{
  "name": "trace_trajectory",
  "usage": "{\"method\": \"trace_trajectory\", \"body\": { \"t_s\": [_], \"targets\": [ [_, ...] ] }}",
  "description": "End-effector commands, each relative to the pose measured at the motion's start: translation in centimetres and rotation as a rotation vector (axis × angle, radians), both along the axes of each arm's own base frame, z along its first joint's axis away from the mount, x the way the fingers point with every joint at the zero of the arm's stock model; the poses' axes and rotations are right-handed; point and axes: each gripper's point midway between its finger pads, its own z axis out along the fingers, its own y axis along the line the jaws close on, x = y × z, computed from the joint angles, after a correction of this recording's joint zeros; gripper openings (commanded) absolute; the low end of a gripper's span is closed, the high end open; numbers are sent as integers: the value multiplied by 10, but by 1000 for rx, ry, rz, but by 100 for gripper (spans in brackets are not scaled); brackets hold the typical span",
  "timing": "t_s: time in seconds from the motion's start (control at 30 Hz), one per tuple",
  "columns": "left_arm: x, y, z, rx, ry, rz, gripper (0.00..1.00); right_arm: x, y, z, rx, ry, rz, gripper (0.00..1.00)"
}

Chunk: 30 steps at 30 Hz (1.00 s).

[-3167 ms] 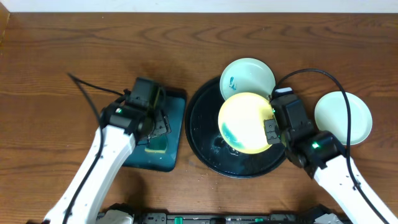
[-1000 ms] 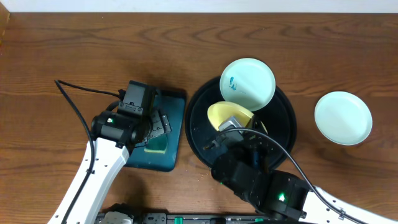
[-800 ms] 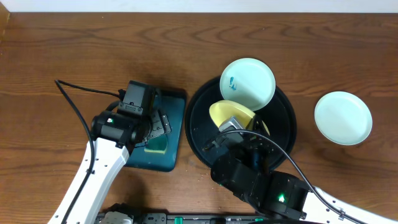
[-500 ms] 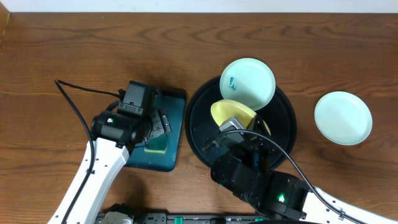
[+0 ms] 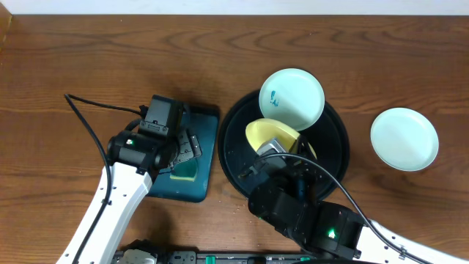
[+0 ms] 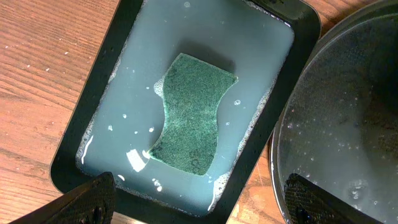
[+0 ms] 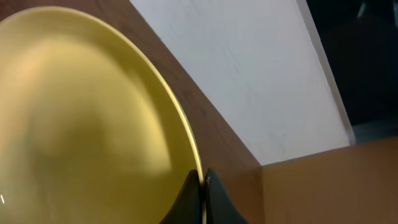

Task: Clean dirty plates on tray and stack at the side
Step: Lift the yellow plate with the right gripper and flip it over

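Note:
I will level the yellow plate (image 5: 270,134), swing my right gripper over the second mint-white plate (image 5: 404,139) and lower to release, since that lies to its right in the overhead view.
My right gripper (image 7: 202,193) is shut on the rim of the pale yellow plate (image 7: 81,124). In the overhead view it (image 5: 272,150) holds that plate (image 5: 270,134) tilted on edge above the black round tray (image 5: 333,158). A mint-white plate with a teal smudge (image 5: 292,97) rests on the tray's far rim. A second mint-white plate (image 5: 404,138) lies on the table to the right. My left gripper (image 6: 202,208) is open and empty above a green sponge (image 6: 191,115). It shows in the overhead view (image 5: 183,150) too.
The sponge lies in soapy water in a dark teal rectangular tray (image 6: 93,118), just left of the black tray (image 6: 348,124). My raised right arm (image 5: 308,213) hides the black tray's near part. A cable (image 5: 95,106) runs left of the left arm.
Since 3.2 s ago my right arm has moved the yellow plate nearer above the tray and tipped it on edge. Over the last second it barely moves. The left arm stays put.

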Motion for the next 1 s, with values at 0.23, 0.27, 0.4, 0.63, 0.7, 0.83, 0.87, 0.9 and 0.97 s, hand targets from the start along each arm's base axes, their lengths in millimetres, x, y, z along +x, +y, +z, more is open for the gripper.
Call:
{"method": "trace_trajectory", "body": {
  "t_s": [0.23, 0.27, 0.4, 0.63, 0.7, 0.83, 0.87, 0.9, 0.97],
  "targets": [
    [3, 0, 7, -2, -17, -7, 87, 7, 5, 10, 113, -13, -8, 1],
    [3, 0, 7, -2, -17, -7, 87, 5, 8, 8, 47, 8, 29, 1],
    [3, 0, 7, -2, -17, -7, 87, 8, 3, 12, 113, -27, -25, 1],
    [3, 0, 7, -2, -17, -7, 87, 9, 5, 3, 172, 11, -20, 1],
    [3, 0, 7, -2, -17, -7, 87, 11, 7, -2, 260, 38, -30, 1],
    [3, 0, 7, -2, -17, -7, 87, 20, 7, -24, 450, 160, -57, 1],
    [3, 0, 7, -2, -17, -7, 87, 22, 7, -28, 485, 190, -63, 1],
    [3, 0, 7, -2, -17, -7, 87, 24, 7, -34, 529, 233, -68, 1],
    [3, 0, 7, -2, -17, -7, 87, 29, 9, -52, 640, 385, -51, 1]
  ]
}}
